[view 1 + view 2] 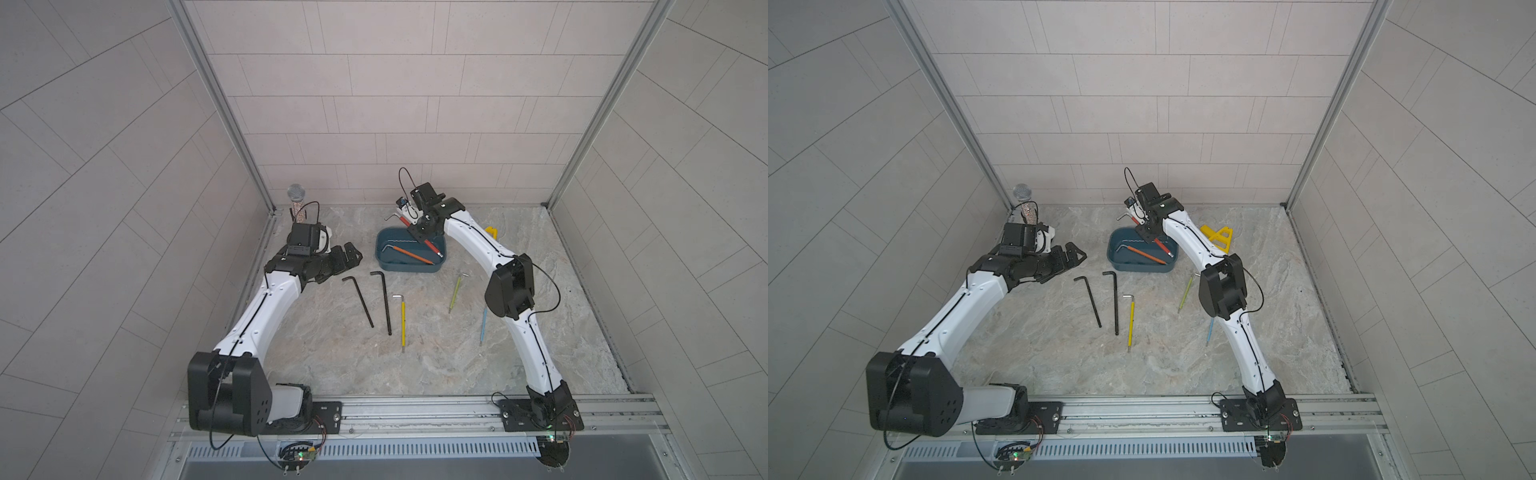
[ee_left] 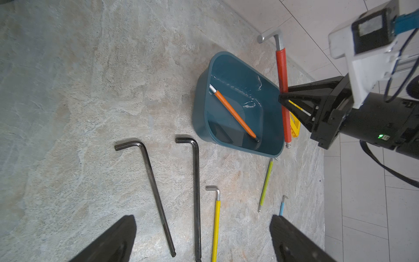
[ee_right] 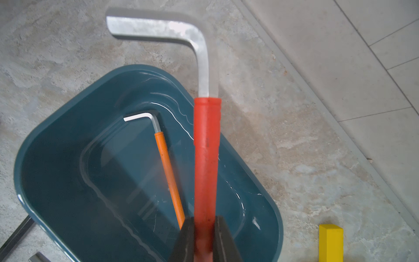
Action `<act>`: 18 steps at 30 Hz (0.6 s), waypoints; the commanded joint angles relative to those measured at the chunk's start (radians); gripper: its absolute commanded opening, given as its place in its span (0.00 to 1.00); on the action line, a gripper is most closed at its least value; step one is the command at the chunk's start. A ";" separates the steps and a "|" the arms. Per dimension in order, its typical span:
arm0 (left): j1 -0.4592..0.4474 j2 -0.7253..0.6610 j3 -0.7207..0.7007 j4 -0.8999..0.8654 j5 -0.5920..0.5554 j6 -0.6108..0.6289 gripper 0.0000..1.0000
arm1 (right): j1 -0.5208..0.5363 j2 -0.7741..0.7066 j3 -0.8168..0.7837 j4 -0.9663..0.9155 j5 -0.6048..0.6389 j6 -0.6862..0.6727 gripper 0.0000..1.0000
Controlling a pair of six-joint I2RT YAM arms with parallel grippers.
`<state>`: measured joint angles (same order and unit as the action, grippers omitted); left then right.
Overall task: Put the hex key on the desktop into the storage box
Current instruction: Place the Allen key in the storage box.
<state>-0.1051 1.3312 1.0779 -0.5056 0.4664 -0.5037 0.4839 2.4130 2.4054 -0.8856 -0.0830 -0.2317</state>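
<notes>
My right gripper lowers the red-sleeved hex key inside the box's rim next and releases it. The bottom of the box beside the orange hex key (image 1: 411,254) (image 3: 185,172) lies below my right gripper.
My right gripper (image 3: 205,236) is shut on the red-sleeved hex key (image 3: 206,147), which hangs tilted over the teal storage box (image 3: 25,163), its silver bent end past the far rim. In a top view the same hex key (image 1: 432,245) crosses the box (image 1: 409,270). An orange hex key (image 1: 411,254) lies inside. On the desktop (image 1: 436,365) lie two black hex keys (image 1: 359,301) (image 1: 386,303), a yellow one (image 1: 402,320), a green one (image 1: 456,293) and a blue one (image 1: 483,326). My left gripper (image 2: 203,226) hovers open left of the box, holding nothing.
A yellow plastic frame (image 1: 1217,237) stands just right of the box, behind the right arm. A microphone (image 1: 296,199) stands in the back left corner. Tiled walls close in the desktop on three sides, and a metal rail (image 1: 415,409) runs along the front.
</notes>
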 commanded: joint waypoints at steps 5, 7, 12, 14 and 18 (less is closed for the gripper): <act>0.001 0.002 -0.006 0.001 -0.005 0.017 1.00 | 0.026 0.026 0.042 0.060 0.019 -0.073 0.00; 0.001 0.003 -0.007 0.001 -0.008 0.019 1.00 | 0.033 0.039 0.041 0.065 0.025 -0.102 0.00; 0.001 0.003 -0.006 -0.001 -0.012 0.020 1.00 | 0.042 0.062 0.025 0.067 0.095 -0.122 0.00; 0.001 0.005 -0.006 -0.002 -0.013 0.021 1.00 | 0.041 0.063 0.000 0.076 0.107 -0.123 0.00; 0.002 0.009 -0.004 -0.002 -0.010 0.019 1.00 | 0.041 0.070 -0.025 0.081 0.117 -0.124 0.00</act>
<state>-0.1051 1.3315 1.0779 -0.5060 0.4656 -0.4988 0.5236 2.4691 2.3928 -0.8295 -0.0021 -0.3450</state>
